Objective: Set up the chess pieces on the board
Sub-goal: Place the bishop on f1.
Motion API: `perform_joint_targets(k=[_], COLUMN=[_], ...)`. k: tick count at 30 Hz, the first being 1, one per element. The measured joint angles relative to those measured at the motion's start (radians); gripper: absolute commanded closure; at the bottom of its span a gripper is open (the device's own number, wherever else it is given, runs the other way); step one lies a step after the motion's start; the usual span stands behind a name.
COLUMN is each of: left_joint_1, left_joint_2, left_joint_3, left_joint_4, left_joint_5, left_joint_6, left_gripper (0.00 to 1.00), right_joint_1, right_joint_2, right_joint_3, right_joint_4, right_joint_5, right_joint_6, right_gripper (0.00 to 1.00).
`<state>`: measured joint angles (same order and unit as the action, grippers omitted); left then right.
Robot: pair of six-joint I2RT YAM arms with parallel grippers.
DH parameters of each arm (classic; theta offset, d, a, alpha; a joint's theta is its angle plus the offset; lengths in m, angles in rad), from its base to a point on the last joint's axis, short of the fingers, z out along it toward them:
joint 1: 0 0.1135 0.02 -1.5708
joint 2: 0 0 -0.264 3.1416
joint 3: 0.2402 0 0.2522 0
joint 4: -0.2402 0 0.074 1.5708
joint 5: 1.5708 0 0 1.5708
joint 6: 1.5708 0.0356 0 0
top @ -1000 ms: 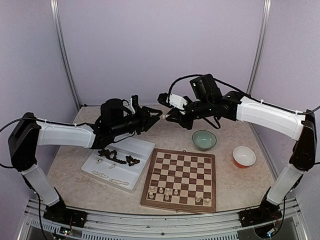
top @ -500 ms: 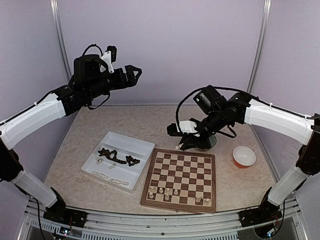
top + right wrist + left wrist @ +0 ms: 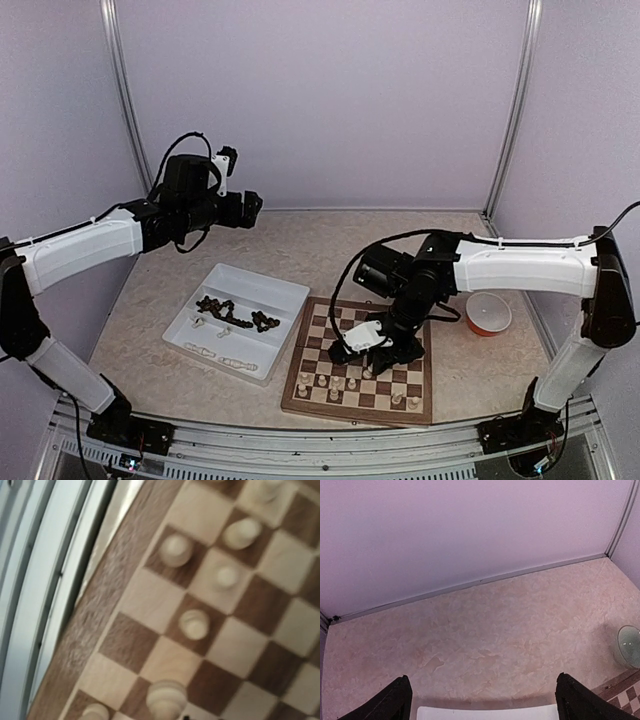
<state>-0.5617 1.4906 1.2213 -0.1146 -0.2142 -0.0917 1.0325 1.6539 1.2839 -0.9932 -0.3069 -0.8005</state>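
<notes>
The near row's light square beside the pieces toward the red bowl is empty, so my right gripper will draw back, lower to that square and release.
The board lies right of centre on the table. Several cream chess pieces stand on its near rows, and the right wrist view shows them up close. My right gripper is down over those rows, shut on a cream piece that hangs just above the squares; its fingers are almost out of its own view. My left gripper is raised above the table's back left, wide open and holding nothing. Dark pieces and a few cream ones lie in the white tray.
The white divided tray sits left of the board, and its far edge shows below my left fingers. A red bowl stands right of the board. A green bowl stands behind it, hidden by my right arm in the top view.
The two grippers met in mid-air a second ago. My left gripper then opened and swung up and back to the left. My right arm came down to the board's near rows.
</notes>
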Motion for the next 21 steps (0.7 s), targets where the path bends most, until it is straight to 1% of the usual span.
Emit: perform_joint_targets(k=[3,10,21], left_joint_1=[-0.002,-0.002,-0.002], left_joint_2=[-0.010,-0.016,-0.018], left_joint_3=[-0.046,-0.026,-0.021], left_joint_4=[0.000,0.001,0.000], left_joint_5=[-0.005,-0.024,-0.026], left_joint_6=[-0.001,0.000,0.001], left_gripper=[0.03,0.06,0.07], right_joint_1=[0.016,0.061,0.105], right_joint_2=[0.027,0.097,0.121], right_joint_3=[-0.023,-0.045,-0.045], right_joint_4=[-0.006,-0.004,0.008], right_joint_5=[0.018,0.074,0.087], right_joint_6=[0.000,0.010,0.035], right_gripper=[0.94,0.93,0.93])
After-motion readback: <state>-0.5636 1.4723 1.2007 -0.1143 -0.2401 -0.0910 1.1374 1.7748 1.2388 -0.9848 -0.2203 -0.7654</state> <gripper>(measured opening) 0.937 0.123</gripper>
